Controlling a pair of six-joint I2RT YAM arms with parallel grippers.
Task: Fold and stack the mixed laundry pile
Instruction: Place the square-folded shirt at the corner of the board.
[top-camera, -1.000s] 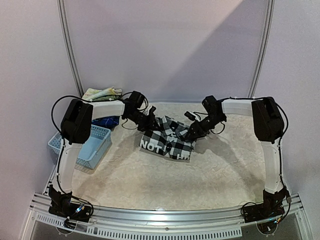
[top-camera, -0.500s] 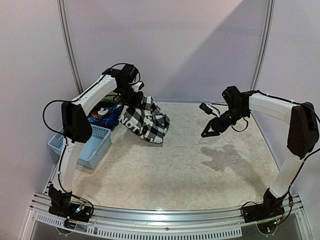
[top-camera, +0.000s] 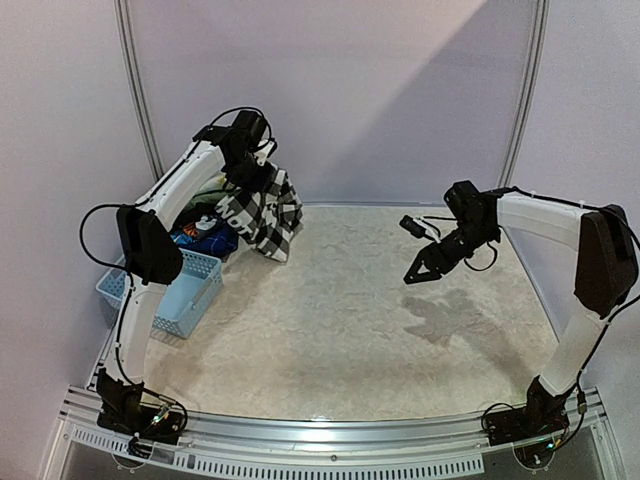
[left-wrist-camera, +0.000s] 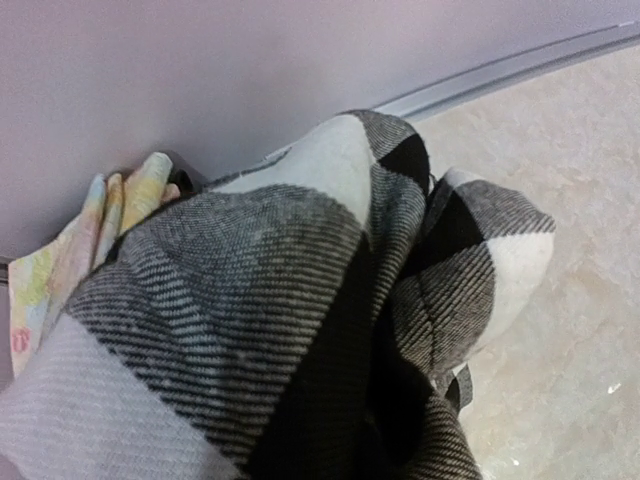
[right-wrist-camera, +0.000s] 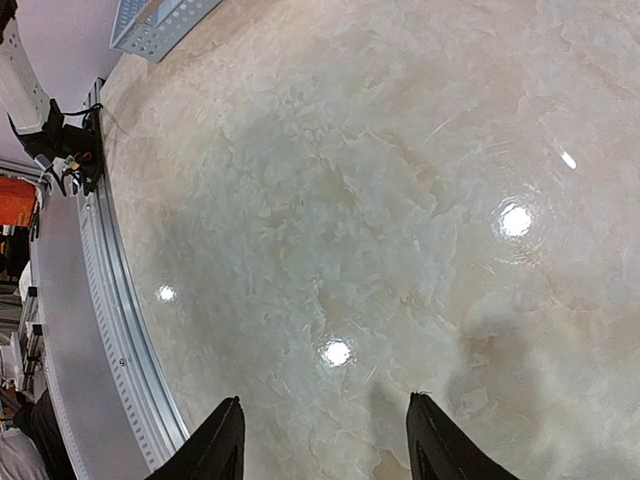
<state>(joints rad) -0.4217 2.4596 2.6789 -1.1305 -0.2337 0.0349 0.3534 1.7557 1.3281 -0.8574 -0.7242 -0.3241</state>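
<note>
The checked shirt hangs beside the pile with the yellow-green cloth (top-camera: 211, 186) (left-wrist-camera: 60, 260). The shirt swings over it to the left in the top view next, and my left gripper releases it.
The black-and-white checked shirt (top-camera: 265, 208) hangs bunched in the air at the back left, above the table's far-left corner. My left gripper (top-camera: 250, 182) is shut on its upper part. In the left wrist view the shirt (left-wrist-camera: 300, 300) fills the frame and hides the fingers. A pale yellow-green floral cloth (left-wrist-camera: 60, 260) lies just behind it by the wall. A dark blue printed piece (top-camera: 205, 232) sits under the raised arm beside the basket. My right gripper (top-camera: 418, 270) hovers over the bare right side of the table, open and holding nothing (right-wrist-camera: 323, 400).
A light blue perforated basket (top-camera: 172, 292) stands at the table's left edge, below the left arm. The pale wall and its metal frame rail (top-camera: 140, 100) rise close behind the lifted shirt. The table's metal front rail (right-wrist-camera: 120, 330) shows in the right wrist view.
The left arm has lifted the checked shirt off the table centre and carried it up and to the back left. The right gripper has let go of it, opened, and pulled back to the right.
</note>
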